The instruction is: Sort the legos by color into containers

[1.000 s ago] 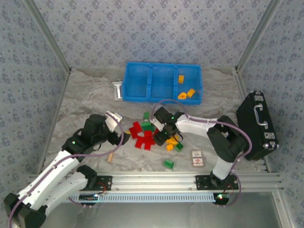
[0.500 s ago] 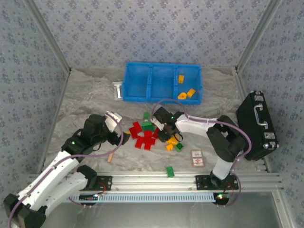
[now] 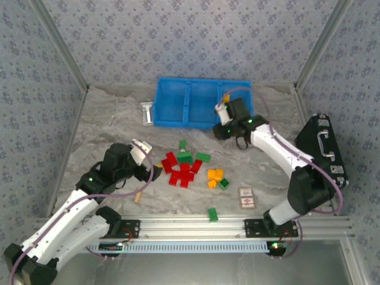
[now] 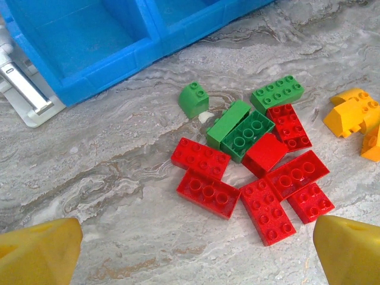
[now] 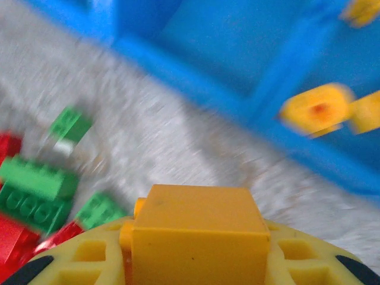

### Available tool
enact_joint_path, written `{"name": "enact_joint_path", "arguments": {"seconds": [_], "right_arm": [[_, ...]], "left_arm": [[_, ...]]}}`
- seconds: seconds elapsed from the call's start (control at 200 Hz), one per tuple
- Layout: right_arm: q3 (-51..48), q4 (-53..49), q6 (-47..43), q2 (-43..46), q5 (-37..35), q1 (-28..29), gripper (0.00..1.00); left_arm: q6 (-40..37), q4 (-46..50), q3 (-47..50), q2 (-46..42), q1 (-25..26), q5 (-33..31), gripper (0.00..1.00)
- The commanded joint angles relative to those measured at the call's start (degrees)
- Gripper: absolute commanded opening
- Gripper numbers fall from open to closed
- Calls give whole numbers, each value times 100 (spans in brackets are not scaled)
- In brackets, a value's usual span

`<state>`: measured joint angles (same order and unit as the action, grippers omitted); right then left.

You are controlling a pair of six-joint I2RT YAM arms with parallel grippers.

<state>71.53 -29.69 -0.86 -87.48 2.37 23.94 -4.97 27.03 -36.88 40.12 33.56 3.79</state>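
Observation:
The container holding yellow-orange bricks lies outward, so I should next carry the yellow-orange brick in my right gripper outward past the container's front side and release it among the matching ones.
The legos lie mid-table: a red cluster (image 3: 180,169) (image 4: 261,178), green bricks (image 3: 193,157) (image 4: 246,127) and yellow-orange ones (image 3: 215,177) (image 4: 353,110). A lone green brick (image 3: 212,214) sits near the front rail. My right gripper (image 3: 227,122) (image 5: 199,237) hovers at the front wall of the blue bin (image 3: 202,81), by its right container, shut on a yellow-orange brick (image 5: 199,228). That container holds yellow-orange bricks (image 5: 314,110) (image 3: 226,97). My left gripper (image 3: 148,167) (image 4: 193,258) is open just left of the red cluster, with bare table between its yellow fingers (image 4: 35,252).
A black hard case (image 3: 320,157) stands at the right edge. A red-and-white card (image 3: 246,198) lies right of the pile, a tan stick (image 3: 138,196) lies front left, and a grey metal piece (image 3: 146,113) (image 4: 27,89) sits left of the bin.
My right gripper shut on a yellow-orange brick in the pile and carried it back and right to the bin's front. A green brick slid toward the front rail. The left arm stayed still.

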Motion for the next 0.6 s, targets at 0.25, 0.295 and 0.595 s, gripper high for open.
{"name": "enact_joint_path", "arguments": {"seconds": [0.25, 0.295, 0.595], "right_arm": [[1983, -66, 493, -1912, -247, -1042, 30], [2188, -119, 547, -2151, -202, -1120, 32], [2558, -118, 447, -2430, 73, -1367, 67]], "left_arm": [[-85, 43, -3, -103, 48, 44, 100], [-75, 70, -4, -127, 45, 34, 100], [-92, -94, 59, -95, 48, -55, 100]]}}
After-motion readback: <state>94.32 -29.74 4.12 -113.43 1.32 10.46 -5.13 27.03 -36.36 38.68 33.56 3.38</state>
